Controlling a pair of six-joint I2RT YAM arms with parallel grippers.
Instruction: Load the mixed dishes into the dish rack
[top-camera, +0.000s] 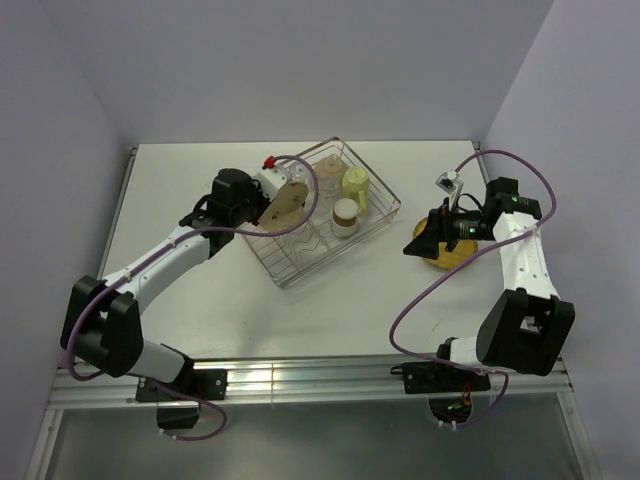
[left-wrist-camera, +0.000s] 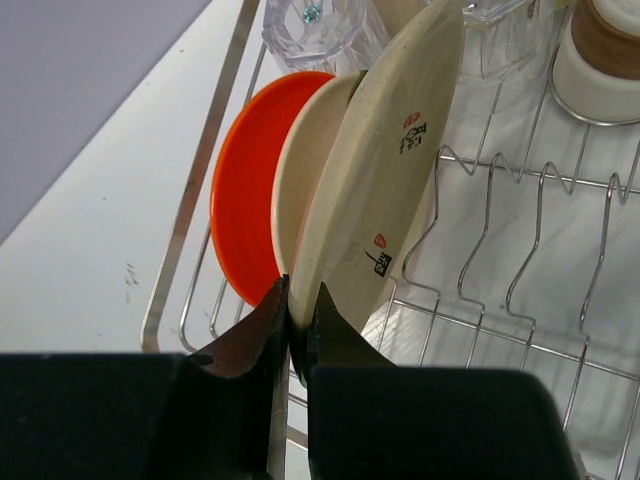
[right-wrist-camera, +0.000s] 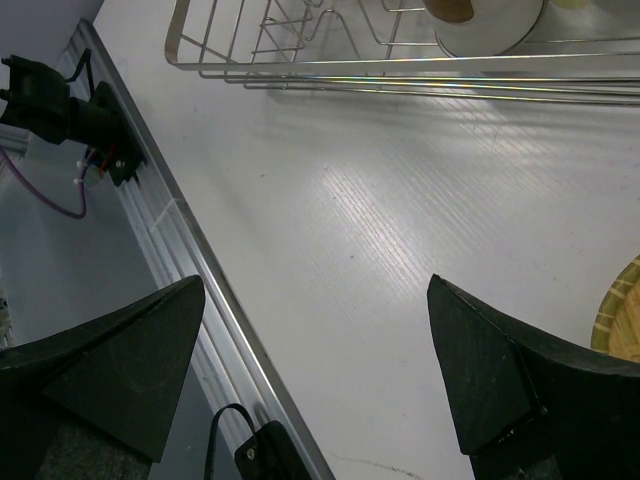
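Note:
My left gripper needs to lower the cream plate it is holding so that it sits between the rack's wires (top-camera: 296, 223) (left-wrist-camera: 405, 247) next, because it is higher than the second cream plate next to it.
The dish rack (top-camera: 372, 232) stands mid-table. My left gripper (top-camera: 264, 212) is shut on the rim of a cream speckled plate (left-wrist-camera: 380, 180), held on edge inside the rack (left-wrist-camera: 540, 200). Beside it stand a second cream plate (left-wrist-camera: 305, 180) and the orange plate (left-wrist-camera: 245, 195). A clear glass (left-wrist-camera: 320, 25), the brown-and-white cup (top-camera: 346, 216) and the pale-green mug (top-camera: 356, 186) are also in the rack. My right gripper (top-camera: 425, 243) is open and empty, over the table just left of the yellow woven plate (top-camera: 447, 262), whose edge shows in the right wrist view (right-wrist-camera: 622, 310).
The rack's near rim (right-wrist-camera: 400, 75) runs across the top of the right wrist view. The table's aluminium front rail (top-camera: 300, 375) and a black cable clamp (right-wrist-camera: 70, 110) lie along the near edge. Walls close off the back and sides.

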